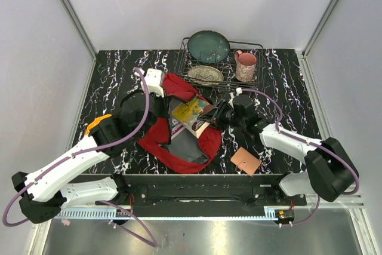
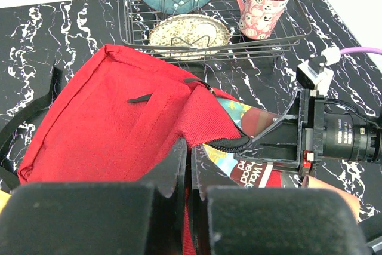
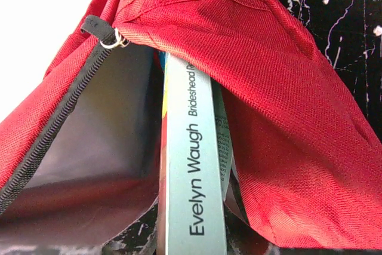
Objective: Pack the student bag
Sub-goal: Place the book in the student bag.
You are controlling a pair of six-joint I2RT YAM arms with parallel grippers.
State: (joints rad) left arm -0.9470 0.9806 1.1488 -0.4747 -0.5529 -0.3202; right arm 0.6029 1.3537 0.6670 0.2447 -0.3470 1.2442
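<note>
The outer end of the book sticks out of the bag's opening, so my right gripper will next push to the left in the top view, deep under the bag's raised flap.
The student bag [image 1: 156, 137], red with black zipper trim, lies mid-table with its mouth facing right. My left gripper [image 1: 169, 104] is shut on the red edge of the bag's upper flap [image 2: 197, 111] and holds it raised. A paperback book [image 1: 192, 111] with a pale blue spine [image 3: 194, 207] reading "Evelyn Waugh" pokes into the opening. My right gripper [image 1: 213, 117] is shut on the book's outer end [image 2: 250, 171]. In the right wrist view the grey lining [image 3: 113, 123] and the zipper [image 3: 54, 129] show left of the spine, and my own fingers are hidden.
A wire dish rack [image 1: 258, 45] stands at the back with a teal plate [image 1: 208, 46], a speckled beige plate [image 1: 205, 74] and a pink mug [image 1: 245, 65]. A brown square card [image 1: 245, 160] lies near the front right. Grey walls close in the table.
</note>
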